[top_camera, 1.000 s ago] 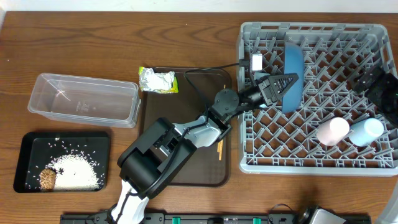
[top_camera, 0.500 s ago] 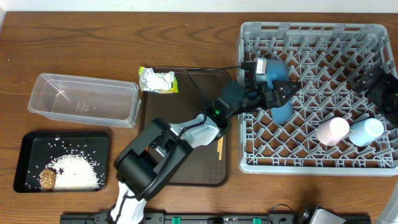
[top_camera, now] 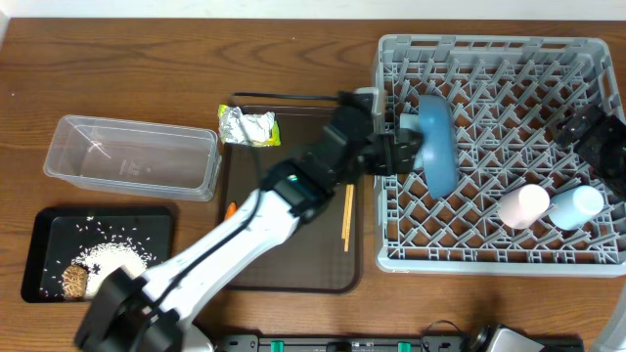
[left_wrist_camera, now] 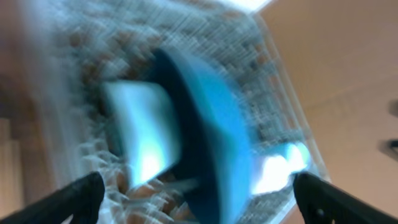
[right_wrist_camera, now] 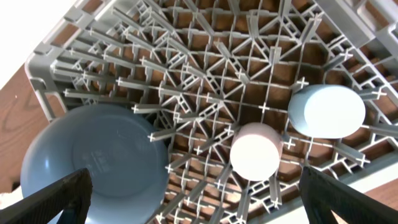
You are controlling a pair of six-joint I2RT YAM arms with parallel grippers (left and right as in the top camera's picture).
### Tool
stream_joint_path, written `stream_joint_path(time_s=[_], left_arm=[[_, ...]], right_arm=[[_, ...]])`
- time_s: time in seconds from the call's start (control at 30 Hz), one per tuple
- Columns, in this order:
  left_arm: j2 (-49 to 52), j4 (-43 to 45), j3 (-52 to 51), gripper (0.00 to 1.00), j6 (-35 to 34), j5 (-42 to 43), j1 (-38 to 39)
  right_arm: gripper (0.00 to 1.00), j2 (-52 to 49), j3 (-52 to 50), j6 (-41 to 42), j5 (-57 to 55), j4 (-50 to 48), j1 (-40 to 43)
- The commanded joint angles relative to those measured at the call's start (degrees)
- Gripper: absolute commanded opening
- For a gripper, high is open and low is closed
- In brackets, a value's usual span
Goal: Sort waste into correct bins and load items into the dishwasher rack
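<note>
Next, my left gripper crosses back over the brown tray, then moves down to the orange carrot (top_camera: pixel 231 210) on it, since the blue bowl (top_camera: pixel 436 145) stands in the rack.
The blue plate (top_camera: pixel 436 145) stands on edge among the pegs of the grey dishwasher rack (top_camera: pixel 499 59). My left gripper (top_camera: pixel 403 153) is open just left of the plate, touching nothing. In the blurred left wrist view the plate (left_wrist_camera: pixel 214 137) sits ahead between wide-apart fingertips (left_wrist_camera: pixel 81 196). The pink cup (top_camera: pixel 523 205) and light blue cup (top_camera: pixel 577 203) lie in the rack's right part. My right gripper (top_camera: pixel 597 137) hangs open over the rack's right edge; its view shows the plate (right_wrist_camera: pixel 93 162) and both cups (right_wrist_camera: pixel 255 152). The chopsticks (top_camera: pixel 346 217) lie on the brown tray.
A crumpled wrapper (top_camera: pixel 246 125) sits at the brown tray's (top_camera: pixel 293 274) top left corner, and a bit of orange carrot (top_camera: pixel 229 208) at its left edge. The clear tub (top_camera: pixel 132 156) stands at the left. The black tray (top_camera: pixel 49 230) holds rice and a brown lump (top_camera: pixel 75 282).
My left gripper has opened and let go of the blue plate, then drawn back to the left. The plate has moved left and now stands in the rack. The right arm is still.
</note>
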State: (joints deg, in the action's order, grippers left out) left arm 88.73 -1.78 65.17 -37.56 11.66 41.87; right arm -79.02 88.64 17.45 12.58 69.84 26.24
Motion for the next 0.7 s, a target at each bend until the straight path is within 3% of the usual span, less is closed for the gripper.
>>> stream_joint_path(time_s=[0.0, 0.2, 0.3, 0.37, 0.53, 0.6, 0.67], left_arm=[[-4.37, -8.81, 0.44, 0.98, 8.37, -9.57, -2.78], [-7.28, -27.36, 0.42, 0.98, 28.83, -10.27, -7.85], [-7.02, -34.1, 0.17, 0.98, 33.88, -10.47, -9.86], [-7.02, -39.43, -0.02, 0.98, 33.48, -11.98, -11.23], [-7.02, -51.91, -0.59, 0.99, 24.02, -12.79, -15.06], [-7.02, -54.82, -1.44, 0.86, 22.82, -12.79, -16.28], [-7.02, -56.89, -2.67, 0.81, 22.21, -12.81, -17.05]], right_arm=[[0.99, 0.26, 0.15, 0.28, 0.15, 0.02, 0.26], [0.99, 0.26, 0.17, -4.22, 6.32, -0.42, -1.68], [0.98, 0.26, 0.15, -6.62, 9.53, -0.81, -3.85], [0.98, 0.26, 0.17, -8.63, 10.95, -0.79, -6.23], [0.98, 0.26, 0.15, -10.25, 9.7, -0.15, -13.05], [0.97, 0.26, 0.15, -10.25, 9.49, -0.22, -14.93], [0.96, 0.26, 0.15, -10.23, 9.51, -0.24, -16.5]])
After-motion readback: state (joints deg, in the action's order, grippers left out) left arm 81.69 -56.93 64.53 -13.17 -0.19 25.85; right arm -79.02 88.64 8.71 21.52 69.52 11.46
